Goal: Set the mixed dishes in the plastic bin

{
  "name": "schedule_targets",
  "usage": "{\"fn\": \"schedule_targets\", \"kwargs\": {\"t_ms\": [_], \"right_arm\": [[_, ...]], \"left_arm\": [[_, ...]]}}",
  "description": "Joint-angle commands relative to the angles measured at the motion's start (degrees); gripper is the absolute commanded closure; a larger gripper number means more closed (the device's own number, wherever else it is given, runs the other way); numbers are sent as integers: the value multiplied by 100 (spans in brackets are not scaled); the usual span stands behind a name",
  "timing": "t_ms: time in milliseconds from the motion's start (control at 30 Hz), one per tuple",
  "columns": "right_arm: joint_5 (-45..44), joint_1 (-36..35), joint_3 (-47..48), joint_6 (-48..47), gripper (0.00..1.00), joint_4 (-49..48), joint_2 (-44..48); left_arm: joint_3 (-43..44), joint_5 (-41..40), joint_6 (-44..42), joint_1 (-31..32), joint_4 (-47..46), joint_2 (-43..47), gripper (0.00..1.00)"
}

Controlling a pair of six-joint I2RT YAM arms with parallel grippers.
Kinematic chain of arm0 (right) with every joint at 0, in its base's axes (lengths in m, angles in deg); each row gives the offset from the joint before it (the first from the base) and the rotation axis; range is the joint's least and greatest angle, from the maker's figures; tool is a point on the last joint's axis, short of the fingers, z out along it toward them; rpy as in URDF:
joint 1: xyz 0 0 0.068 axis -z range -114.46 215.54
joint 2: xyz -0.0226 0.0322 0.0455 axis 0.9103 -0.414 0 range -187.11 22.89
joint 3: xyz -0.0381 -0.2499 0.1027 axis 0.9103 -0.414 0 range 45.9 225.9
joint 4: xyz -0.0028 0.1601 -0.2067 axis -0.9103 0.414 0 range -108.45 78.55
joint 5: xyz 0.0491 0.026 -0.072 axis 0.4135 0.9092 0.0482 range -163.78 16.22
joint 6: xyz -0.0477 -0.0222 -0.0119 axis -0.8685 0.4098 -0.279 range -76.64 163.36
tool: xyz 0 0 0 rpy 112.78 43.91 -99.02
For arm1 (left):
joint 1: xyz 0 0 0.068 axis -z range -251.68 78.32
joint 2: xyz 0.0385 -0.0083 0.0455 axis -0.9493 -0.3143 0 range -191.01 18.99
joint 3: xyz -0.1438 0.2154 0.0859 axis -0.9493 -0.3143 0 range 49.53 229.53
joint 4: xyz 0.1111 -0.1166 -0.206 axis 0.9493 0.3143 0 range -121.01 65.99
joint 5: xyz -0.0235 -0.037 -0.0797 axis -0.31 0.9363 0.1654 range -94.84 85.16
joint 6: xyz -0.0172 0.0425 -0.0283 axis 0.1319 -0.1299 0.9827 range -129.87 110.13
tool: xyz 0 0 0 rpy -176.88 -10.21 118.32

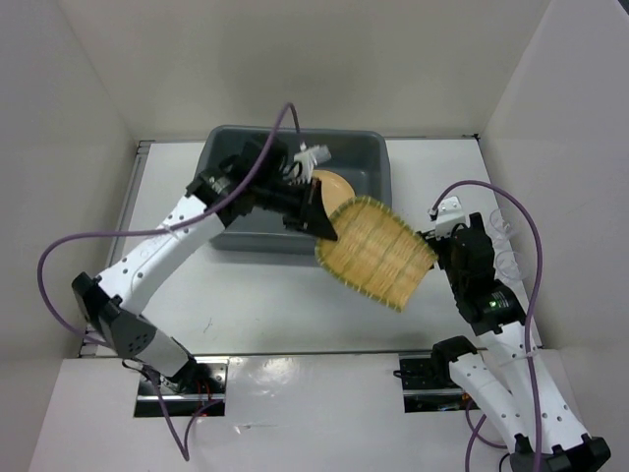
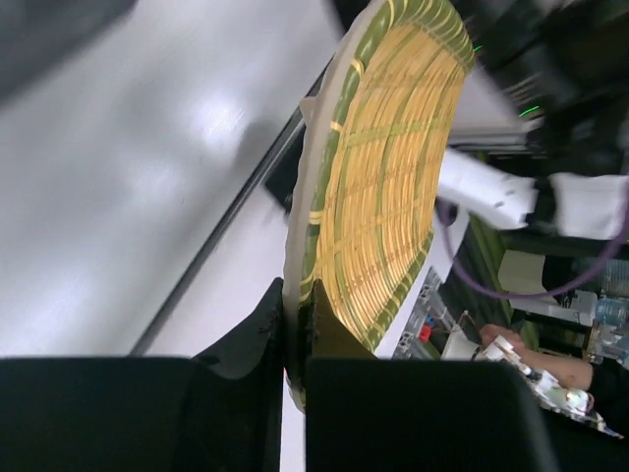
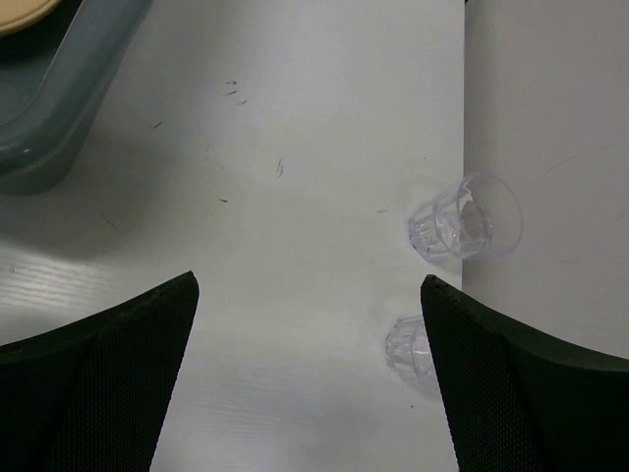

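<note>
The dish [image 1: 378,251] hangs outside the bin, so my left gripper moves outward and down next. It then releases over the tan-orange plate [image 1: 332,184], which lies below and outward of the dish.
My left gripper [image 2: 295,295] is shut on the rim of the yellow-green woven fan-shaped dish [image 2: 383,177]. In the top view it holds the dish [image 1: 378,251] tilted above the table, just off the front right corner of the dark grey plastic bin [image 1: 228,162]. A tan-orange plate [image 1: 332,184] lies inside the bin. My right gripper [image 3: 310,280] hangs open over the table with nothing between its fingers. Two clear glass cups stand upright ahead of it on the right: one [image 3: 464,218] by the wall, the other [image 3: 406,349] right beside the right finger.
White walls enclose the table on the left, back and right. In the top view the right arm [image 1: 474,280] stands close to the dish's right edge. A corner of the bin [image 3: 59,108] shows at the upper left of the right wrist view.
</note>
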Motion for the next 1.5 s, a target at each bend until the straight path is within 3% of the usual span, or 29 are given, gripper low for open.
{"fn": "schedule_targets", "kwargs": {"t_ms": [0, 200, 333, 700, 933, 1033, 1067, 1133, 1167, 1200, 1467], "right_arm": [[-165, 28, 3, 98, 2, -360, 55], [-112, 28, 3, 98, 2, -360, 108], [-59, 28, 3, 98, 2, -360, 108], [-6, 28, 3, 46, 2, -360, 108], [46, 28, 3, 46, 2, -360, 55], [46, 28, 3, 46, 2, -307, -6], [46, 28, 3, 46, 2, -307, -6], [99, 28, 3, 46, 2, -307, -68], [99, 28, 3, 46, 2, -307, -120], [99, 28, 3, 46, 2, -307, -121], [99, 28, 3, -6, 2, -307, -173]], "left_arm": [[1411, 790, -173, -478, 416, -661, 100], [3416, 923, -173, -1935, 637, -2199, 100], [4111, 792, -358, -2429, 926, -3341, 100], [5088, 765, -147, -2580, 373, -5310, 100], [6388, 519, -375, -2632, 1189, -6313, 100], [7861, 405, -455, -2632, 1979, -7086, 100], [8580, 405, -455, -2632, 2286, -7715, 100], [8551, 537, -507, -2711, 2394, -7781, 100], [9022, 345, -586, -2711, 2690, -7861, 100], [8757, 343, -682, -2711, 2693, -7809, 100], [9009, 80, -735, -2711, 3062, -7941, 100]]}}
